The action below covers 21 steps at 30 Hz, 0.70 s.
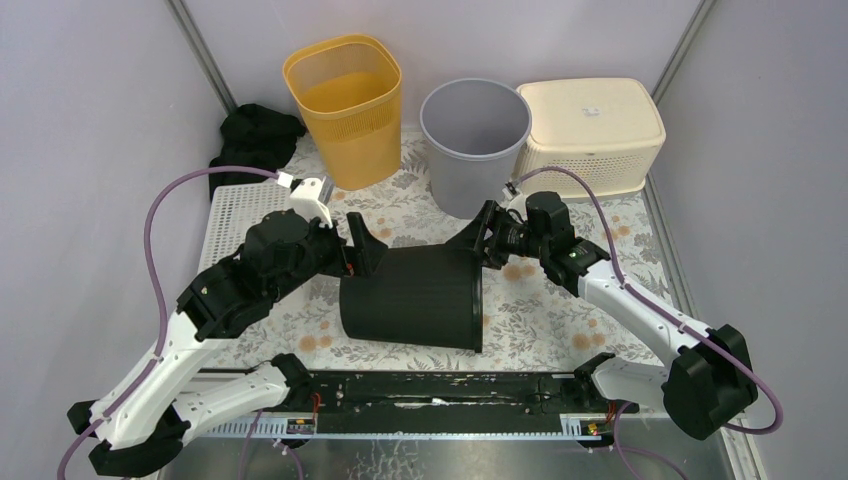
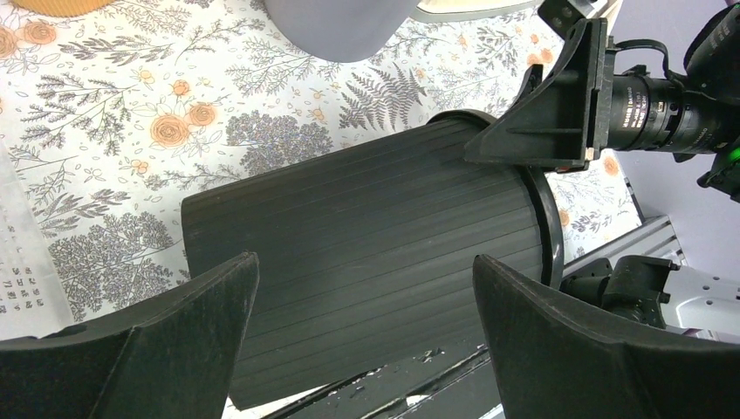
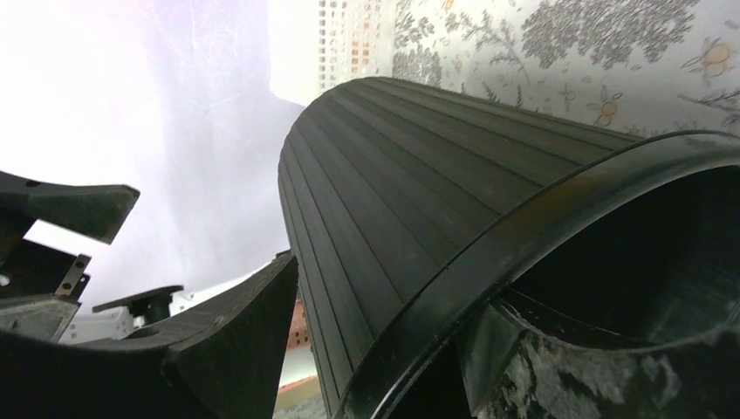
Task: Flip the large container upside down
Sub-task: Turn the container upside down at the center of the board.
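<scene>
The rim of the container's opening already runs between my right gripper's open fingers, so they need to move back, turning toward the base, farther over the container's upper rim, and close.
The large container [image 1: 410,297] is a black ribbed bin lying on its side on the floral mat, mouth facing right. It fills the left wrist view [image 2: 366,236] and the right wrist view [image 3: 393,201]. My left gripper [image 1: 358,250] is open just above the bin's closed left end, and its wide jaws [image 2: 365,349] frame the ribbed wall without touching it. My right gripper [image 1: 482,238] is open at the bin's upper rim. In its own view the right gripper [image 3: 384,349] straddles that rim, one finger outside the wall and one inside the mouth.
A yellow mesh basket [image 1: 345,105], a grey bin [image 1: 473,140] and a cream lidded basket [image 1: 590,130] stand along the back. A black cloth [image 1: 255,135] lies back left by a white perforated board [image 1: 235,210]. A black rail [image 1: 430,390] runs along the front.
</scene>
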{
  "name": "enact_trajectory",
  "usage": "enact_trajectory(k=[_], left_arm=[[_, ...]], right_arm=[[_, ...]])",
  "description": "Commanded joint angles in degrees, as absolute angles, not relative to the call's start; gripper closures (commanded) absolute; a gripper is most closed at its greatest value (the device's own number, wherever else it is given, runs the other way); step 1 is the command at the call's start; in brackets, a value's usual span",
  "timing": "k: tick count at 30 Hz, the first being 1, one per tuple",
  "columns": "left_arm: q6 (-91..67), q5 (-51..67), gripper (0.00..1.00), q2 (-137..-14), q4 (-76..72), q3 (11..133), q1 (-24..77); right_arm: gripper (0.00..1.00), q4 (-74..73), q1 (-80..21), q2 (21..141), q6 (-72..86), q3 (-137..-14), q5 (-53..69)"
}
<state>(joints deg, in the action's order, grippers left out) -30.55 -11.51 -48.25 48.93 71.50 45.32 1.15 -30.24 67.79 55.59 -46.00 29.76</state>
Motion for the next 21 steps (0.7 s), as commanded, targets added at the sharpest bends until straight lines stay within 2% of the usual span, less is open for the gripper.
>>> enact_trajectory(k=[1,9,16,21], left_arm=[[-30.7,-11.0,0.00,-47.9,44.9,71.1,45.1],[-31.2,-10.9,0.00,-47.5,44.9,70.6,45.1],[-31.2,-10.6,0.00,-47.8,44.5,70.6,45.1],[-31.2,-10.6,0.00,-48.1,44.3,70.4,45.1]], right_arm=[[0.30,5.1,-30.0,67.3,57.9,-46.1,35.7],[0.31,4.9,-30.0,65.1,60.4,-44.8,41.1],[0.43,2.4,-30.0,64.2,60.2,-45.2,43.6],[0.46,0.0,-30.0,66.2,59.3,-45.6,47.0]])
